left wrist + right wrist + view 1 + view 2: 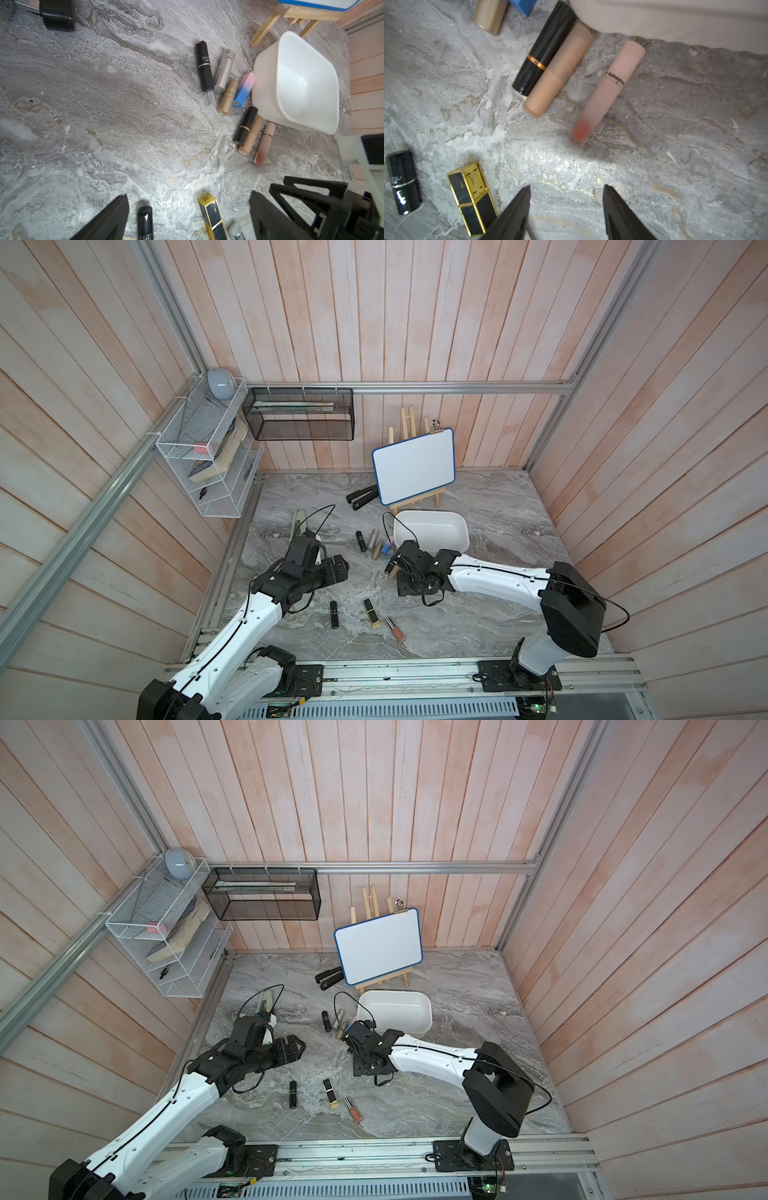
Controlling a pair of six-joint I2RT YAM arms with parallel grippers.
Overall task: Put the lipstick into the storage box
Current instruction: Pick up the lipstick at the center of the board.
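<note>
The pink tube has bare marble on both sides, so my right gripper will go outward and down to close around the tube's middle.
The white storage box stands mid-table with nothing in it. Several lipsticks lie on the marble. A black, silver, gold and pink-blue one lie left of the box. A black gold-banded one, a beige one and a pink tube lie at its front corner. A black one, a gold-black square one and a pink gloss lie nearer the front. My right gripper hangs open just short of the pink tube. My left gripper is wide open over the black and gold-black lipsticks nearer the front.
A whiteboard on a wooden easel stands behind the box, with a black stapler beside it. A black mesh basket and a white wire rack hang on the back-left walls. Wooden walls close three sides.
</note>
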